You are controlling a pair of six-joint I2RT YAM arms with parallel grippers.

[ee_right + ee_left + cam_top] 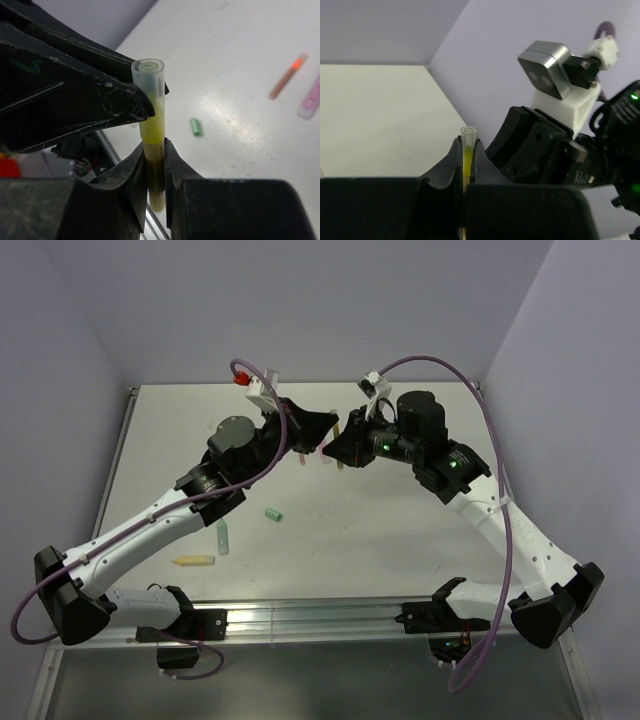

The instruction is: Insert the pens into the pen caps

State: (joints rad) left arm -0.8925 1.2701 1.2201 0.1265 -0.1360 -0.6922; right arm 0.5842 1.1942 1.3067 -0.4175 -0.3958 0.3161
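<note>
Next, my right gripper should draw its capped pen from the left gripper, tilt it and lower it to the tabletop (331,438) beside the pink pen below to release.
My right gripper (154,152) is shut on an olive-yellow pen (157,175) and holds it upright. A translucent yellow pen cap (150,85) sits over the pen's top end. My left gripper (468,146) is shut on that cap (468,155). In the top view the left gripper (322,433) and the right gripper (342,447) meet above the back middle of the table. Loose on the table lie a green cap (273,514), a mint green pen (223,537), a yellow pen (194,560), an orange pen (287,76) and a pink pen (312,95).
The white table (400,530) is walled at the back and both sides. A metal rail (300,620) runs along its near edge between the arm bases. The right arm's camera block (550,67) stands close beside my left fingers.
</note>
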